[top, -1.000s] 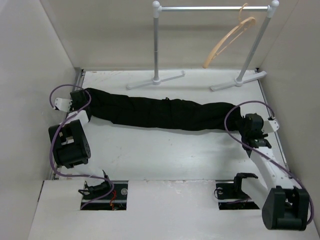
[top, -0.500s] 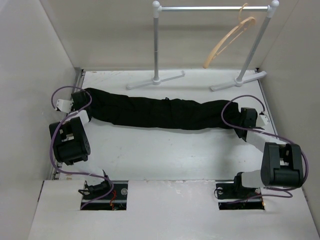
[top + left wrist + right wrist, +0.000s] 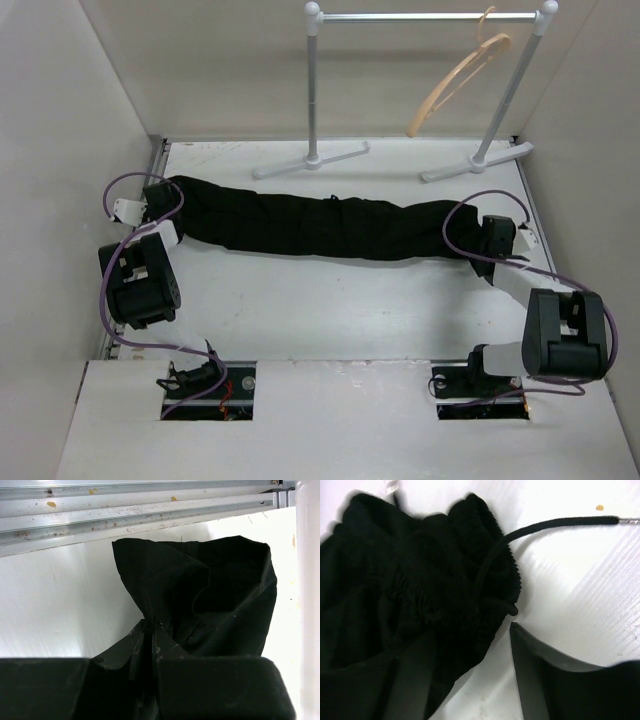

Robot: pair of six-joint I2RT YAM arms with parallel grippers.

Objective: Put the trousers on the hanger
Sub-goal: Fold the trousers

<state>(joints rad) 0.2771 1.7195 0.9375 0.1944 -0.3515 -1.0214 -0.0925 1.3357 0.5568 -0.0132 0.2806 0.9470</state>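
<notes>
My left gripper rises toward the metal track next, since the trousers [image 3: 310, 225] slant. Then it lowers back to release on bare tabletop, which lies back from it.
The black trousers [image 3: 310, 225] lie stretched across the table from left to right. The tan wooden hanger [image 3: 455, 85] hangs tilted on the white rail at the back right. My left gripper [image 3: 165, 205] is shut on the trousers' left end; in the left wrist view the jaws [image 3: 151, 630] pinch a fold of the black cloth [image 3: 210, 595]. My right gripper [image 3: 480, 245] is open at the trousers' right end. In the right wrist view its jaws straddle the gathered waistband [image 3: 445, 580], one finger [image 3: 535, 665] on bare table, and the drawstring [image 3: 555, 525] trails off to the right.
The white garment rail [image 3: 425, 17] stands on two feet at the back of the table. White walls close in on both sides. A metal track [image 3: 135, 510] runs along the table's left edge, close to the left gripper.
My right arm has swung in and its gripper has moved up to the trousers' right end. The left gripper and the trousers have stayed put.
</notes>
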